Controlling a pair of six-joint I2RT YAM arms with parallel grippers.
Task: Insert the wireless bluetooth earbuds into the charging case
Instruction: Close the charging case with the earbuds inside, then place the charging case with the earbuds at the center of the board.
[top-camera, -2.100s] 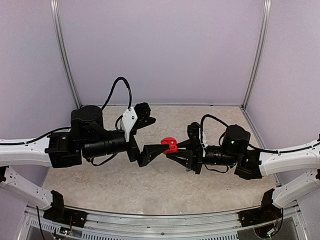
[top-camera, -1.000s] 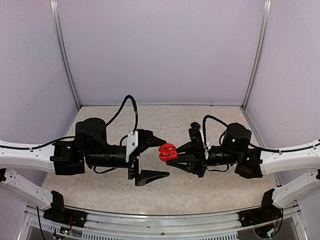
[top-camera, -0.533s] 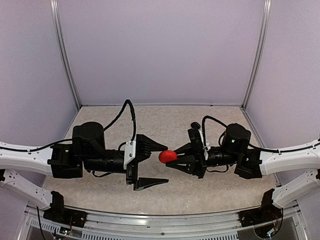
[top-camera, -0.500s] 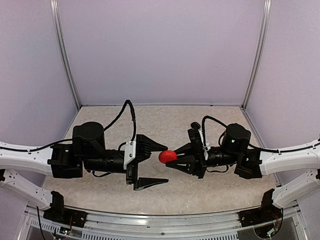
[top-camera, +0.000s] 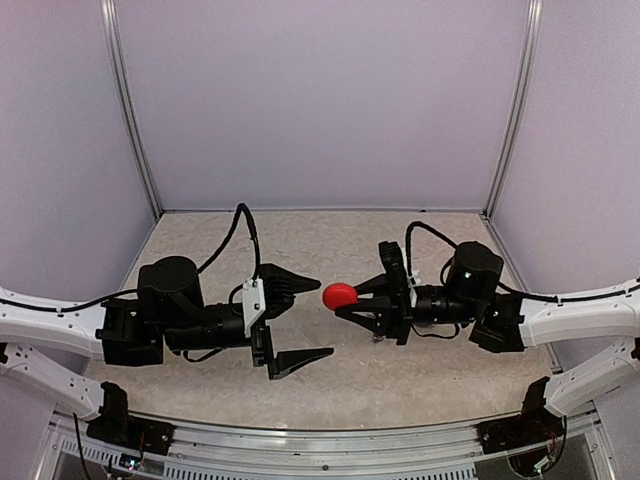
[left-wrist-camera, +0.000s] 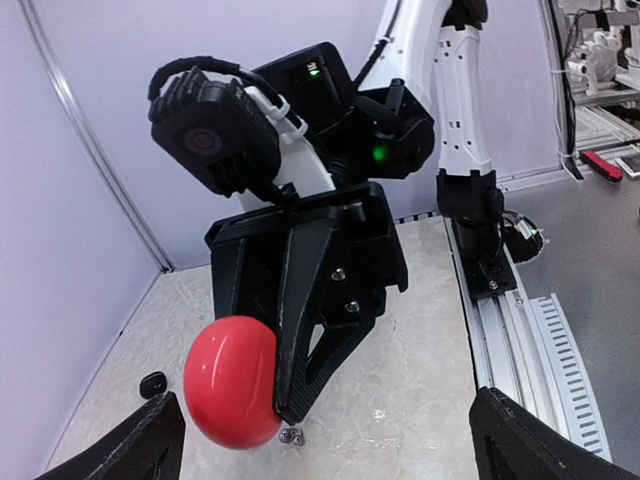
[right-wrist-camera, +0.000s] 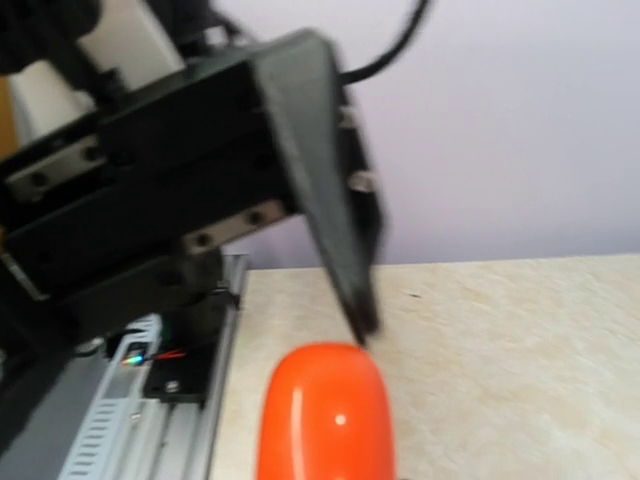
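Note:
My right gripper tilts down next and lowers outward beside the round black piece, because the red rounded piece it holds is still above the table.
The red pebble-shaped charging case (top-camera: 341, 295) is closed and held above the table, with my right gripper (top-camera: 347, 300) shut on it. In the left wrist view the charging case (left-wrist-camera: 232, 382) sits against a black finger (left-wrist-camera: 315, 300) of the right gripper. My left gripper (top-camera: 325, 316) stands open just left of the case, not touching it, its fingers (left-wrist-camera: 525, 440) wide apart. One left finger (right-wrist-camera: 330, 230) points at the case (right-wrist-camera: 325, 415) in the right wrist view. Two tiny silver-grey things (left-wrist-camera: 291, 435) and a larger grey oval one (left-wrist-camera: 153, 383) lie on the table below.
The beige table (top-camera: 300, 385) is walled by lilac panels (top-camera: 320, 100) at the back and sides. An aluminium rail (top-camera: 320, 440) carrying both arm bases runs along the near edge.
A second ago the red case showed its open halves; it is closed now. My left gripper has moved down and towards the near edge, away from the case. The right gripper has barely shifted.

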